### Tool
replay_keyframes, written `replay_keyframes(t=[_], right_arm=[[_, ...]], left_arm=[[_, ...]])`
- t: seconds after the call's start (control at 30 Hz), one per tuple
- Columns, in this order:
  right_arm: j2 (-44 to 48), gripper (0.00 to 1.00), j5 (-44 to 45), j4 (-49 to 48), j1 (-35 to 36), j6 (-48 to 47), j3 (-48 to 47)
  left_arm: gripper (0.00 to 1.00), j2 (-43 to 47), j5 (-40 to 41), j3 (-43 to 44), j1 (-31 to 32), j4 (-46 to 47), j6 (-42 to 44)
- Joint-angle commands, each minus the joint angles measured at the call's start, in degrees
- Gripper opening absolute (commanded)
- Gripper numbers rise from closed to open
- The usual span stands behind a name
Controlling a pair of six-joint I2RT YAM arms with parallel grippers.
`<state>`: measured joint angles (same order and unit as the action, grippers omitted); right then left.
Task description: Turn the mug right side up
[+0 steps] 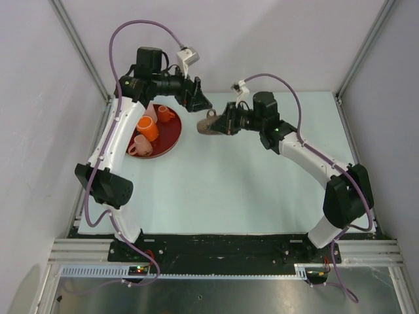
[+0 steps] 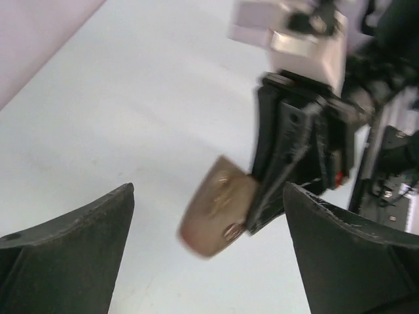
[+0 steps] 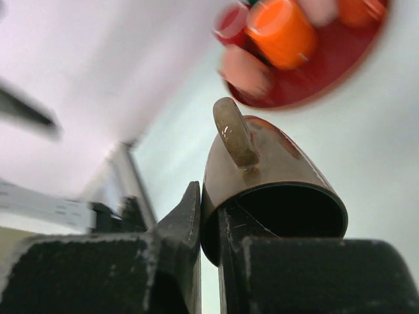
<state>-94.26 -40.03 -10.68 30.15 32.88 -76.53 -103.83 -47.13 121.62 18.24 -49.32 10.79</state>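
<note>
My right gripper should next move back and tip to point down.
A brown mug point(image 1: 209, 123) is held in the air on its side by my right gripper point(image 1: 221, 124). The gripper is shut on the mug's rim point(image 3: 216, 216), one finger inside the mouth and one outside, with the handle point(image 3: 234, 134) on top. In the left wrist view the mug point(image 2: 219, 206) shows blurred, clamped by the right gripper's black fingers point(image 2: 281, 176). My left gripper point(image 1: 201, 101) is open and empty, hovering just above and left of the mug.
A dark red plate point(image 1: 171, 139) at the back left holds two orange cups point(image 1: 147, 127) and two pinkish mugs point(image 1: 140, 146). The plate and cups also show blurred in the right wrist view point(image 3: 340, 72).
</note>
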Motion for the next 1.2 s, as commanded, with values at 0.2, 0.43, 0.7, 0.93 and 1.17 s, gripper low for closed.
replay_keyframes(t=[0.2,0.43,0.7,0.93,1.17], right_arm=[[3.4,0.0,26.3,58.2,19.2,-42.8,-4.6],[-6.6,0.0,38.9,65.1,28.4,-44.4,-4.7],[-11.2,0.0,42.1,60.6,32.5,-42.7,-4.2],[-8.6,0.43,42.8,59.2,32.8,-42.1,-3.7],[-3.3,0.72,40.1,59.7,32.0,-42.5,-4.5]], left_arm=[[1.0,5.3,35.3,-12.8,-6.8,-0.2,23.9],[0.99,4.1,48.6,-18.9,-11.1,-1.0,22.9],[0.78,8.8,39.6,-31.5,-24.2,-0.9,18.9],[0.63,8.9,34.5,-40.7,-31.5,2.8,23.6],[0.6,6.9,33.3,-45.8,-31.4,13.6,29.6]])
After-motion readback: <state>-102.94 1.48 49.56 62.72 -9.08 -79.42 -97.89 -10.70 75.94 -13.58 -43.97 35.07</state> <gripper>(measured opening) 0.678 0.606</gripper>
